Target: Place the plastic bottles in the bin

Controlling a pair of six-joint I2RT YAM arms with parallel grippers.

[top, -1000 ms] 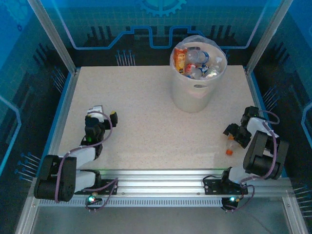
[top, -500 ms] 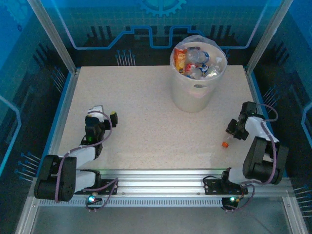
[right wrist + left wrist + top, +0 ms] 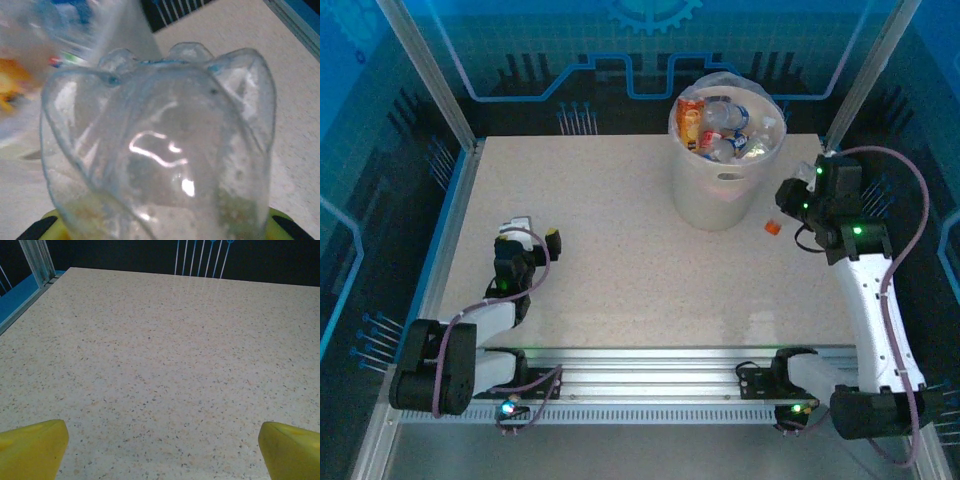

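The bin's side is between the bottle and the liner's opening, so next my right gripper should go up and carry the bottle over the bin's opening (image 3: 730, 125) to let go of it.
The bin (image 3: 718, 200), a big off-white bucket with a clear liner, stands at the far middle of the table with several plastic bottles (image 3: 725, 125) inside. My right gripper (image 3: 788, 204) hangs just right of the bin, shut on a clear plastic bottle whose orange cap (image 3: 772, 227) sticks out below it. In the right wrist view the bottle's lobed base (image 3: 160, 145) sits close to the lens, with the blurred bin wall (image 3: 131, 30) behind it. My left gripper (image 3: 535, 231) rests low at the table's left, open, with bare tabletop between its yellow fingertips (image 3: 32, 447).
The speckled table (image 3: 610, 260) is fenced by aluminium posts and blue panels at the sides and back. A metal rail (image 3: 650, 365) carrying both arm bases runs along the near edge. Open tabletop lies between the two arms.
My right gripper closed on the orange-capped bottle at the near right, then lifted it away and up toward the bin's right side. The left arm stayed still.
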